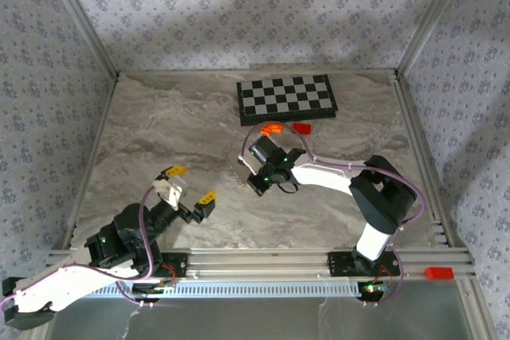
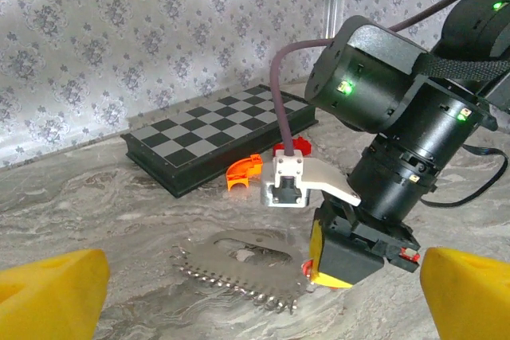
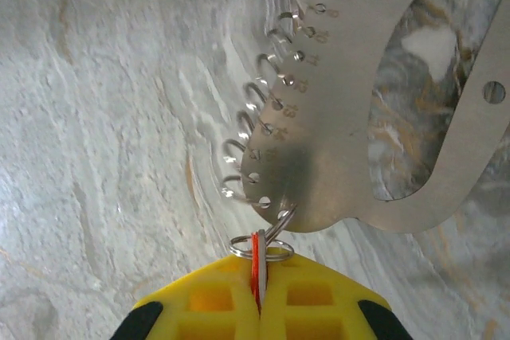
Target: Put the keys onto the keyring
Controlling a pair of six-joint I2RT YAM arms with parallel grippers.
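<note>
The small split ring point(image 3: 275, 251) passes through the hole at the plate's tip, so my right gripper will next draw back over the marble, then release the red key tag.
The keyring point(image 3: 343, 117) is a flat silvery teardrop plate with a big cut-out and a row of small wire rings along one edge; it lies on the marble table point(image 1: 159, 125). My right gripper point(image 3: 259, 300) is shut on the keys point(image 3: 256, 264), a thin red piece held edge-on. A small split ring point(image 3: 275, 251) on that piece passes through a hole at the plate's tip. In the left wrist view the right gripper point(image 2: 335, 264) stands tip-down at the keyring point(image 2: 239, 272). My left gripper point(image 1: 191, 185) is open, apart from the keyring point(image 1: 237, 167), with nothing between its yellow fingers point(image 2: 48, 296).
A black-and-white chessboard point(image 1: 287, 99) lies at the back of the table. An orange curved piece point(image 1: 271, 127) and a red block point(image 1: 301, 127) sit just in front of it. Papered walls enclose the table on three sides.
</note>
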